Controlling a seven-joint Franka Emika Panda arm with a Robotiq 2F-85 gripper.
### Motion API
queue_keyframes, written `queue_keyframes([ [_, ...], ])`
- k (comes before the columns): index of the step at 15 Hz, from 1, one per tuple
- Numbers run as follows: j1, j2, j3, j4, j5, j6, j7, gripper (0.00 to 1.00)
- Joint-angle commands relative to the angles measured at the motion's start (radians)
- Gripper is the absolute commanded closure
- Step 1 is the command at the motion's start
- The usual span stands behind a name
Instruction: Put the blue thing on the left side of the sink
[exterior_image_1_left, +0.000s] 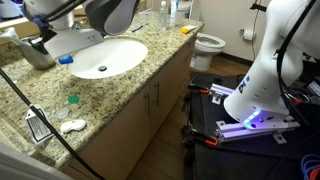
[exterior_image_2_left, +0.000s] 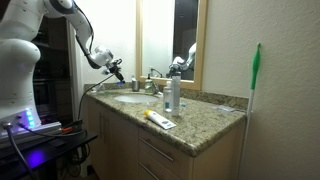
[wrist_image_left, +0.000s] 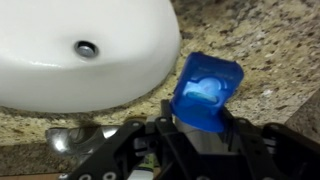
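Bare granite (exterior_image_1_left: 60, 74) (wrist_image_left: 254, 70) beside the sink's rim is below, toward the right in the wrist view, so my gripper will next move there, lower the blue thing and let it go.
The blue thing (wrist_image_left: 207, 92) is a small bright blue piece sitting between the fingers of my gripper (wrist_image_left: 200, 112), which is shut on it. It hangs just above the speckled granite beside the rim of the oval white sink (wrist_image_left: 60, 70). In an exterior view the blue thing (exterior_image_1_left: 65, 60) is at the sink's (exterior_image_1_left: 125, 62) edge, next to the chrome faucet (exterior_image_1_left: 35, 50). In the other exterior view my gripper (exterior_image_2_left: 115, 71) hovers by the far end of the sink (exterior_image_2_left: 130, 98); the blue thing is a small bit at my fingertips there.
The faucet (wrist_image_left: 65, 140) is close to my fingers. A tall blue-tinted bottle (exterior_image_2_left: 173, 92) and a yellow-capped tube (exterior_image_2_left: 158, 120) stand on the counter. A tiny green piece (exterior_image_1_left: 72, 99), a white item (exterior_image_1_left: 72, 125) and a toilet (exterior_image_1_left: 208, 45) are nearby.
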Motion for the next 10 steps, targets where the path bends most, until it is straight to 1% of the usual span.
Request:
queue_keyframes([
  [1, 0.08, 0.12, -0.071, 0.132, -0.177, 0.073, 0.21, 0.81],
  [3, 0.121, 0.177, -0.118, 0.203, -0.289, 0.072, 0.349, 0.81],
  [4, 0.089, 0.11, -0.068, 0.121, -0.212, 0.045, 0.261, 0.81],
  [5, 0.098, 0.129, -0.077, 0.141, -0.225, 0.044, 0.289, 0.56],
  [7, 0.098, 0.131, -0.075, 0.14, -0.221, 0.044, 0.286, 0.56],
  [8, 0.097, 0.129, -0.075, 0.14, -0.221, 0.044, 0.286, 0.81],
  [9, 0.108, 0.147, -0.089, 0.161, -0.245, 0.045, 0.318, 0.81],
  [10, 0.123, 0.185, -0.107, 0.209, -0.274, 0.046, 0.371, 0.81],
])
